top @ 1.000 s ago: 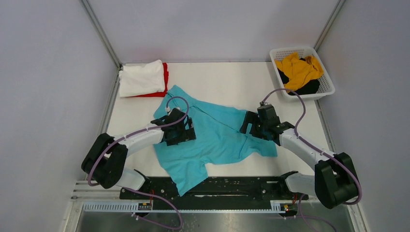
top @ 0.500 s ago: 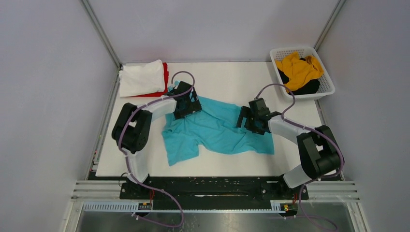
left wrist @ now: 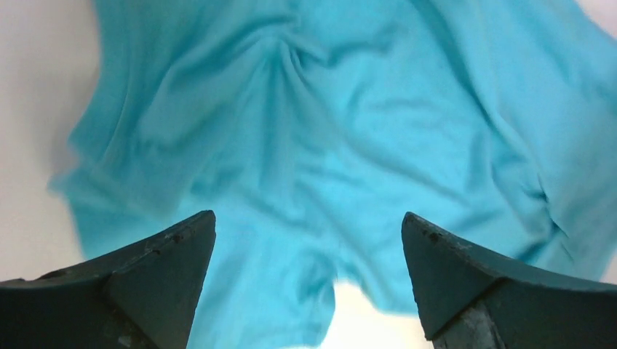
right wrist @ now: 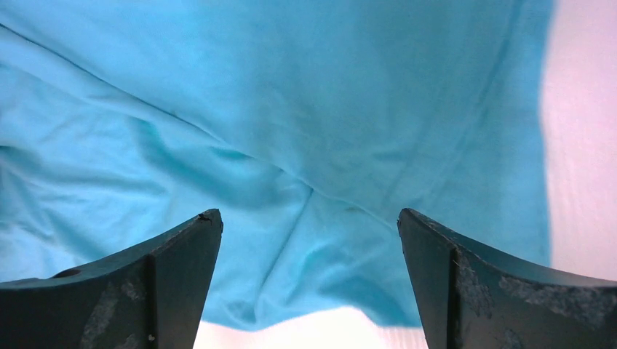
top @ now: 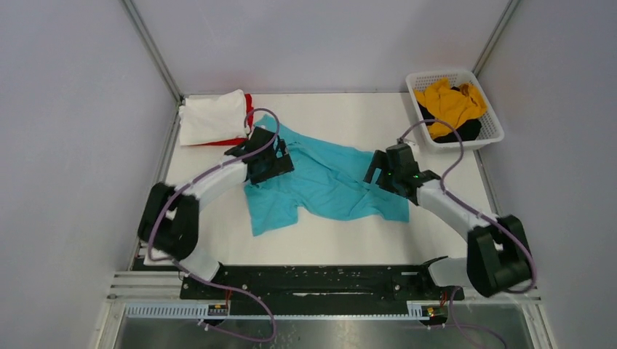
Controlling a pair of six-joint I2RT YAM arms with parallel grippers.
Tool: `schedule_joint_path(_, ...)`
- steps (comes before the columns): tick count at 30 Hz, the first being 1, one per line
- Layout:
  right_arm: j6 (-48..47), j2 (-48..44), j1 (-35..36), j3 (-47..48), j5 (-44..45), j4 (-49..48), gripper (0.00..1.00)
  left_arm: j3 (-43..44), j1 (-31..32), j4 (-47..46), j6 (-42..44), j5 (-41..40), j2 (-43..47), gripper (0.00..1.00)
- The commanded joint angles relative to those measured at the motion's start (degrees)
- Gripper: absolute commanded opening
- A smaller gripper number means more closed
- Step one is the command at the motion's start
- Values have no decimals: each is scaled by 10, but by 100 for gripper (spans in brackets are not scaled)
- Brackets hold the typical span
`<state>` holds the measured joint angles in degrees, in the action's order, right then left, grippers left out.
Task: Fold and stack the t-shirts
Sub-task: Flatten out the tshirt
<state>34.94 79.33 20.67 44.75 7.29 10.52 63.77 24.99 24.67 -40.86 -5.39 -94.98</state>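
The near corner of the turquoise sleeve sticks out alone, so my left gripper should move back and down onto it next.
The turquoise t-shirt [top: 324, 185] lies crumpled across the middle of the table. It fills the left wrist view [left wrist: 342, 138] and the right wrist view [right wrist: 291, 123]. My left gripper [top: 275, 161] is open and empty above the shirt's left part. My right gripper [top: 384, 174] is open and empty above its right part. The folded white t-shirt [top: 212, 116] lies on the red t-shirt [top: 249, 110] at the back left. The mustard-yellow t-shirt [top: 449, 104] and the black t-shirt [top: 466, 132] lie in the basket.
The white lattice basket [top: 492, 125] stands at the back right corner. Grey walls close in the table on three sides. A black rail [top: 320, 283] runs along the near edge.
Both grippers have let go of the turquoise shirt, which now lies lower and flatter. The left arm moved toward the back and the right arm moved slightly the same way.
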Motion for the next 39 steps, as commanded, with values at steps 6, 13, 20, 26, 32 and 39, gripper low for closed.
schedule_joint_path(6, 84, -272, -5, -118, 165, 93, 99, -274, 61, 82, -129, -91, 331, 99)
schedule_joint_path(13, 78, -342, -5, -153, 179, 88, 100, -338, 62, 103, -164, -102, 369, 76)
schedule_joint_path(20, 62, -309, -5, -142, 171, 91, 99, -304, 77, 92, -145, -79, 263, 52)
schedule_joint_path(26, 57, -276, -5, -131, 174, 91, 99, -292, 100, 81, -150, -64, 194, 44)
schedule_joint_path(32, 62, -255, -6, -124, 189, 106, 100, -275, 120, 70, -150, -64, 154, 0)
schedule_joint_path(39, 91, -242, -31, -111, 196, 174, 99, -281, 134, 74, -130, -109, 225, 0)
